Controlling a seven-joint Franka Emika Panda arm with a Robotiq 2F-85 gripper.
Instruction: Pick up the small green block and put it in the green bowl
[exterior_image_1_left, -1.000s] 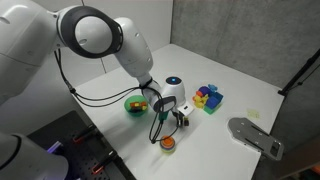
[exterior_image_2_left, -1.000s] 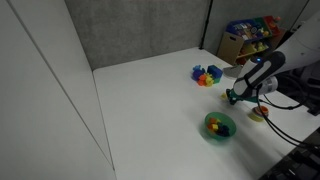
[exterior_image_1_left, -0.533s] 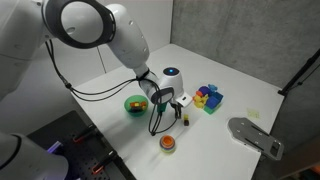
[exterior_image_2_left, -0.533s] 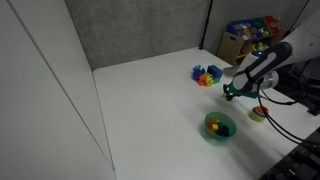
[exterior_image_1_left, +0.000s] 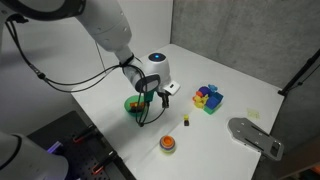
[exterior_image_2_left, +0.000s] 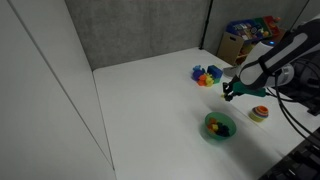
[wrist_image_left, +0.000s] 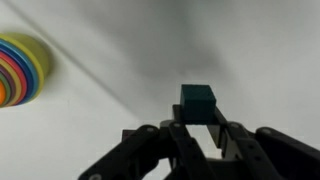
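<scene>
The small green block still hangs beside the bowl's rim, so I will next bring my gripper back over the open top of the green bowl (exterior_image_2_left: 219, 127) and release it.
My gripper (wrist_image_left: 200, 125) is shut on the small green block (wrist_image_left: 198, 101), a tiny dark green cube held between the fingertips above the white table. In both exterior views the gripper (exterior_image_1_left: 158, 96) (exterior_image_2_left: 228, 92) hangs in the air just beside and above the green bowl (exterior_image_1_left: 132, 105) (exterior_image_2_left: 219, 127). The block is too small to make out in the exterior views. The bowl holds something small and yellowish.
A rainbow-ringed stacking toy (exterior_image_1_left: 168, 145) (exterior_image_2_left: 260, 113) sits near the table's edge. A pile of multicoloured blocks (exterior_image_1_left: 208, 97) (exterior_image_2_left: 207, 75) lies further back. A tiny yellowish cube (exterior_image_1_left: 185, 122) rests between them. The rainbow-ringed toy (wrist_image_left: 20, 70) shows at the wrist view's left edge.
The gripper has risen from the table near the rainbow-ringed stacking toy and swung towards the green bowl, carrying the small green block.
</scene>
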